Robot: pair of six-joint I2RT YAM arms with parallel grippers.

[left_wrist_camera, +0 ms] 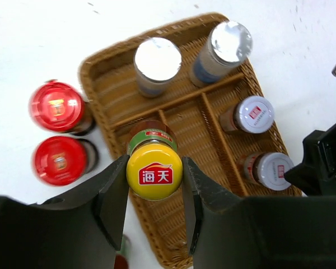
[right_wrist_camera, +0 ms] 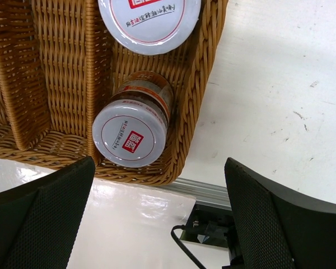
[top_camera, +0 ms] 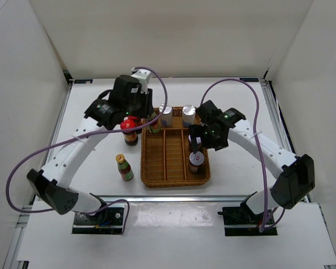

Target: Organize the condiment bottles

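My left gripper should go to the right in the top view and lower the yellow-capped bottle into the middle section (top_camera: 175, 143) (left_wrist_camera: 188, 128) of the tray beside the farther white-lidded jar, since that section is empty.
My left gripper (left_wrist_camera: 154, 188) is shut on the yellow cap of a slim bottle (left_wrist_camera: 154, 170) with a green-red label, upright at the left edge of the wicker tray (left_wrist_camera: 101, 84); it also shows in the top view (top_camera: 154, 124). Two red-capped jars (left_wrist_camera: 56, 106) (left_wrist_camera: 60, 159) stand on the table left of the tray. Two silver-capped shakers (left_wrist_camera: 157, 59) (left_wrist_camera: 229, 41) stand in the tray's far compartment, and two white-lidded jars in its right compartment. A second yellow-capped bottle (top_camera: 123, 167) stands on the table. My right gripper (right_wrist_camera: 159, 218) is open and empty above the white-lidded jars (right_wrist_camera: 131, 134).
The tray's middle compartments (top_camera: 168, 154) hold nothing. The table's metal front rail (right_wrist_camera: 213, 193) and a cable lie just beyond the tray's near rim (right_wrist_camera: 199, 112). White walls enclose the table on three sides.
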